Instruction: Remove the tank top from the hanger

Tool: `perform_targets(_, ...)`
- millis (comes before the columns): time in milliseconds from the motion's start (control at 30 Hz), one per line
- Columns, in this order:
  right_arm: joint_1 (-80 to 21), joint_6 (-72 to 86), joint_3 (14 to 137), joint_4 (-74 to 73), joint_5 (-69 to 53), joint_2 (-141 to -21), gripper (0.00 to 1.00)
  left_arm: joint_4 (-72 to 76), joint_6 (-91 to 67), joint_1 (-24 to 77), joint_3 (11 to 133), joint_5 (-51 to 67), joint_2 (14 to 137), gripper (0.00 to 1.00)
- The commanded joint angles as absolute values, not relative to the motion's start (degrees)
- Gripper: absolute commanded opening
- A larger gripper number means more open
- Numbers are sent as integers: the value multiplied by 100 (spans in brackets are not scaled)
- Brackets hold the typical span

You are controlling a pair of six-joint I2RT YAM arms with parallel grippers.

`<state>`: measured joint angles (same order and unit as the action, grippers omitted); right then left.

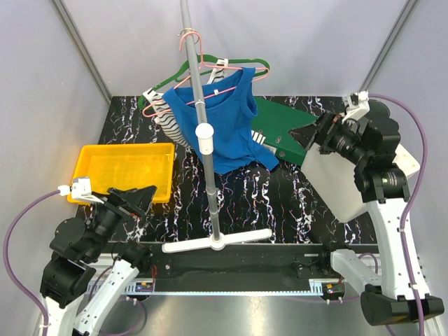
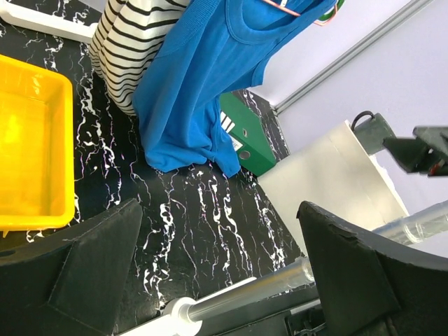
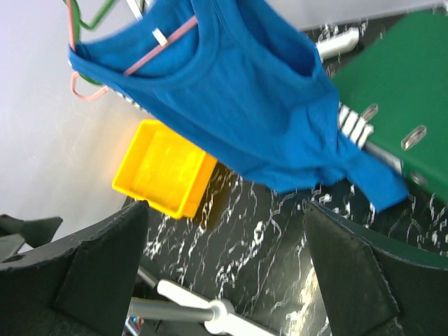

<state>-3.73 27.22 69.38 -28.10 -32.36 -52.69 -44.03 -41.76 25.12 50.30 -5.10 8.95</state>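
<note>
My right gripper moves outward and to the left in the top view to grip the pink hanger (image 1: 198, 68) next, since the tank top (image 1: 245, 75) still hangs on it.
A blue tank top (image 1: 217, 126) hangs on a pink hanger (image 1: 198, 68) from the rack's pole (image 1: 207, 140); its hem trails onto the table. It also fills the upper part of the left wrist view (image 2: 189, 91) and of the right wrist view (image 3: 259, 105), where the pink hanger (image 3: 157, 45) shows in its neck. My left gripper (image 1: 134, 196) (image 2: 218, 210) is open and empty near the front left, well short of the top. To the right of the top, my right gripper (image 1: 308, 136) (image 3: 225, 206) is raised, open and empty, pointing at it.
A striped garment (image 1: 166, 120) on a green hanger (image 1: 252, 66) hangs behind the tank top. A yellow tray (image 1: 87, 157) sits at the left, a green binder (image 1: 283, 133) and a white box with a grey mug on it at the right. The rack's white base (image 1: 217, 241) lies near the front.
</note>
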Motion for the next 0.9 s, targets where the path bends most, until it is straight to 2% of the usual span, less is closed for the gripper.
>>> perform_targets(0, -369, 2576, 7418, -2242, -3234, -5721, 100, -4307, -4148, 2540, 5177, -370, 993, 99)
perform_targets(233, -474, 2066, 8524, -2373, -3067, -7063, 100, -4333, -4166, 2540, 5019, -272, 984, 99)
perform_targets(533, -1581, 1152, 9887, -2470, -2452, -8786, 99, -4333, -3621, 2540, 5185, -764, 1616, 99)
perform_targets(700, -1881, 397, 10790, -2566, -2487, -9369, 90, -4280, -3551, 2540, 5265, -791, 1995, 99)
perform_targets(867, -1951, -130, 10986, -2549, -2557, -9273, 84, -4219, -3489, 2540, 5230, -676, 2214, 99)
